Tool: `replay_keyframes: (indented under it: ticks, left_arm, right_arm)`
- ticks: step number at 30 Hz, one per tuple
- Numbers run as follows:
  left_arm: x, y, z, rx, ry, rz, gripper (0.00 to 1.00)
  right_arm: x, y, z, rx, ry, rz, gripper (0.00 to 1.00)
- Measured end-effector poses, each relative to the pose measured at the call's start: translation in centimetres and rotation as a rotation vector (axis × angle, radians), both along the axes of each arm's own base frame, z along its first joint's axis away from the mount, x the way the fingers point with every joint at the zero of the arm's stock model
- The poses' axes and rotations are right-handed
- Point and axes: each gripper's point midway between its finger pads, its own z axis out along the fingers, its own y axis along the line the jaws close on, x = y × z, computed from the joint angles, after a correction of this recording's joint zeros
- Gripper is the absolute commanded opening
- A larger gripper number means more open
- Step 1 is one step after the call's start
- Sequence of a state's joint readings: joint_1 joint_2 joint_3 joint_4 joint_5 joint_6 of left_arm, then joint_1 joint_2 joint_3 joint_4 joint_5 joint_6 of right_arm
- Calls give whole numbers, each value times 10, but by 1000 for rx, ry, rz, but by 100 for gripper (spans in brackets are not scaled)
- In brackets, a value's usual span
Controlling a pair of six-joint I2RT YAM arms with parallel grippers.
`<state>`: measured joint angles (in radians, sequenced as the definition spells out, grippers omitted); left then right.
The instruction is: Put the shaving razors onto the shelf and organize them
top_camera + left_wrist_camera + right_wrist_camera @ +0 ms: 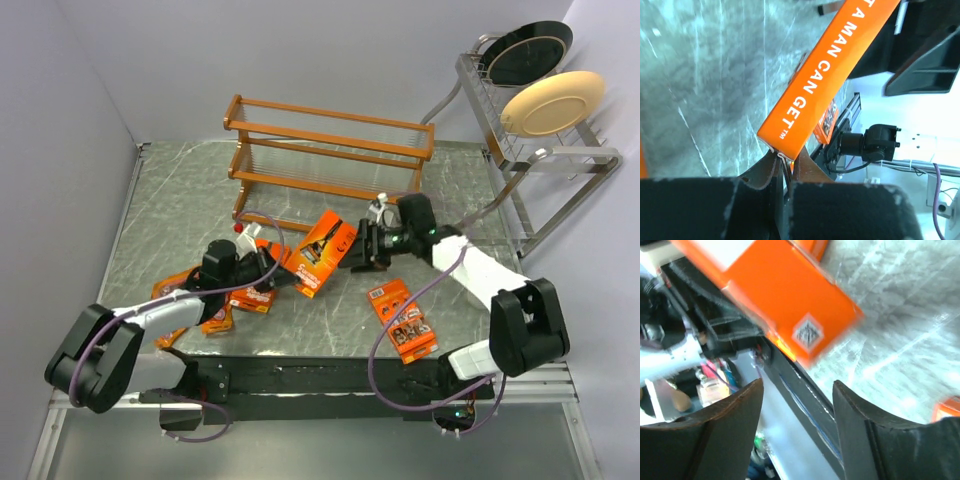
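Note:
The left gripper carries the razor pack outward next and releases it on the shelf's middle level [270,162], which lies outward of that gripper and stands empty.
One large orange razor pack [325,252] hangs tilted above the table between both arms. My left gripper [283,268] is shut on its lower corner; in the left wrist view the pack's edge [827,75] is pinched between the fingers [762,172] of that gripper [785,157]. My right gripper [358,250] stands open just off the pack's other end; in the right wrist view the pack [785,295] sits beyond the gripper [797,390], whose jaws are apart and empty. The orange-brown shelf [330,150] stands at the back, with nothing on it.
Another razor pack [402,320] lies flat at the front right. Several more packs [250,297] lie under and beside the left arm at the front left. A silver plate rack [530,120] with two plates stands at the back right.

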<state>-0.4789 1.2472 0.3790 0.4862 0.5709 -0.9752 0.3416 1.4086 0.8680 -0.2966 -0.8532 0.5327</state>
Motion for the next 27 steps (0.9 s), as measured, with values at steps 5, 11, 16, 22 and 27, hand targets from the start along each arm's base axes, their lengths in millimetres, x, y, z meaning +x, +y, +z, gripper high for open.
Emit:
replay_keyframes:
  ticks: [5,11,16,22,27]
  left_arm:
    - [16,23,10,-4,-43,58,1]
    - [56,64,13,-41,29,226,1]
    - [80,58,42,-130,46,205,1]
    - [108,57,70,-211,81,217,1]
    - [135,61,80,-264,165,252,4]
  right_arm:
    - [5,-14,42,-16,-138,114,68]
    - [3,-20,78,9,-242,149,68]
    - [0,-22,90,16,-281,136,68]
    - [1,-26,90,2,-287,124,68]
    - [6,-32,89,-5,-287,101,68]
